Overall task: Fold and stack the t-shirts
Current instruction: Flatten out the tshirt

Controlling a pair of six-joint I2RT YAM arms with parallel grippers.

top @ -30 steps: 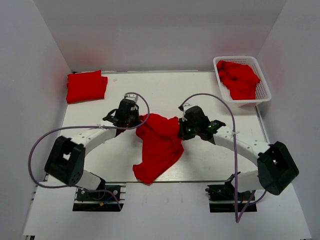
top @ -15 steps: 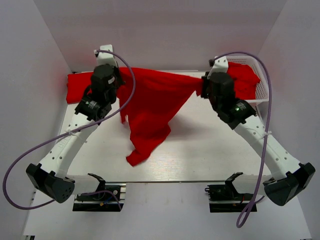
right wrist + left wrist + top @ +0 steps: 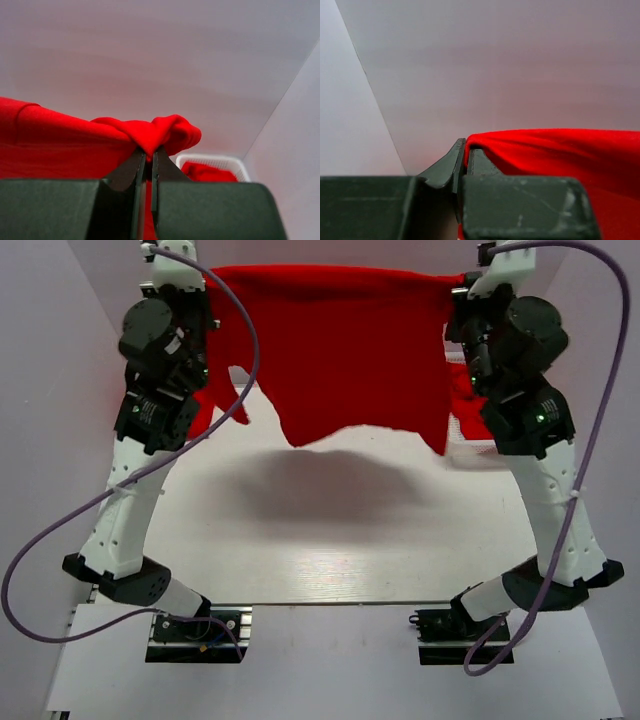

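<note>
My left gripper rises next, then lowers its shirt corner toward the bare tabletop (image 3: pixel 258 440) beside the red patch and releases that corner while still above the table, as the shirt hangs spread in the air.
A red t-shirt (image 3: pixel 340 350) hangs spread out in the air, high above the white table (image 3: pixel 330 540). My left gripper (image 3: pixel 205 280) is shut on its left top corner, and my right gripper (image 3: pixel 458 285) is shut on its right top corner. The top edge is stretched taut between them, and the body and a sleeve hang down. In the left wrist view the gripper (image 3: pixel 466 150) pinches red cloth (image 3: pixel 560 150). In the right wrist view the gripper (image 3: pixel 148 152) pinches a bunched fold (image 3: pixel 165 132). More red shirts (image 3: pixel 207 173) lie in the basket.
The white lattice basket (image 3: pixel 210 161) stands at the back right, mostly hidden behind my right arm in the top view (image 3: pixel 470 445). A red patch (image 3: pixel 203 422) shows behind my left arm at the back left. White walls enclose the table on three sides.
Both arms have risen and moved apart, lifting the shirt off the table. It went from a crumpled heap to a spread sheet hanging between the grippers.
</note>
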